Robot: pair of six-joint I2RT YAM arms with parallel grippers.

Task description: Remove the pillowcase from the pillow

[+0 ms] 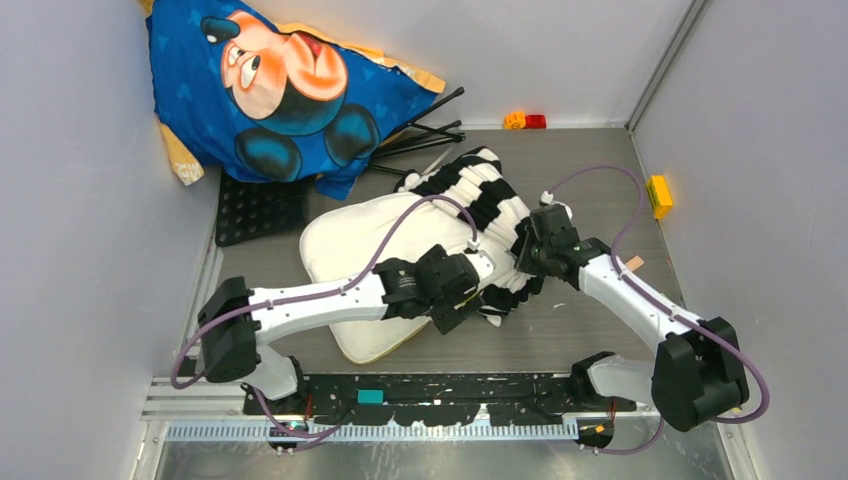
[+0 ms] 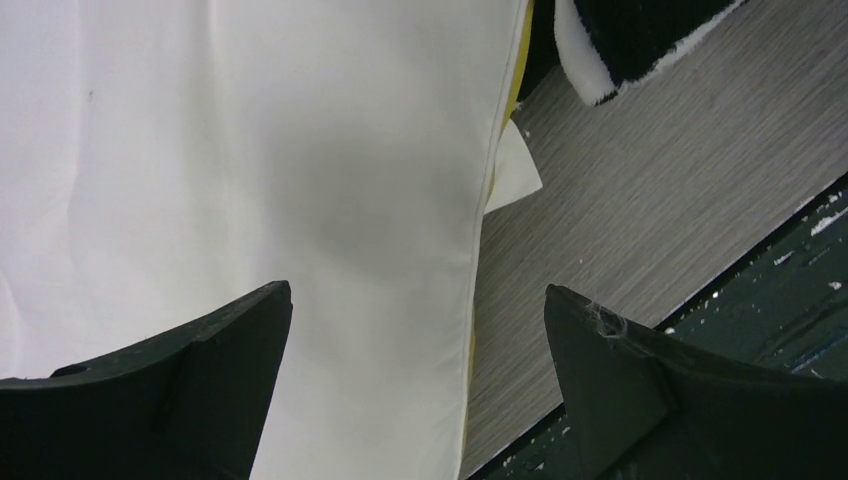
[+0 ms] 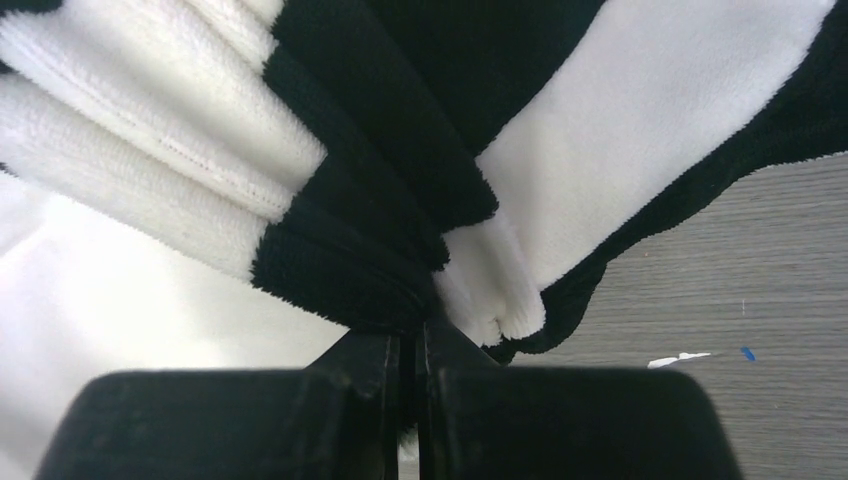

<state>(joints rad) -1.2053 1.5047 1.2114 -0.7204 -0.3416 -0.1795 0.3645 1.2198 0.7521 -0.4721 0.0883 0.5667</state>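
Next, my left gripper lowers onto the pillow's yellow edge, fingers on both sides of it. My right gripper already pinches the pillowcase (image 1: pixel 480 190) while the pillow lies unheld.
The white pillow (image 1: pixel 345 240) lies in the middle of the table, its yellow edge toward the arms. The black and cream striped pillowcase (image 1: pixel 480 190) is bunched up over the pillow's far right end. My left gripper (image 1: pixel 476 304) is open and empty. In the left wrist view the left gripper (image 2: pixel 415 300) hangs over the pillow (image 2: pixel 250 150) at its yellow-edged side, with a bit of pillowcase (image 2: pixel 620 40) ahead. My right gripper (image 1: pixel 524 260) is shut on a gathered fold of the pillowcase (image 3: pixel 380 200); in the right wrist view its (image 3: pixel 418 335) jaws pinch the fabric.
A blue Mickey Mouse cushion (image 1: pixel 280 90) leans in the far left corner. Black rods (image 1: pixel 425 125) and a black perforated mat (image 1: pixel 255 210) lie beside it. Small orange and red blocks (image 1: pixel 525 121) sit at the back wall, a yellow block (image 1: pixel 658 195) at the right wall.
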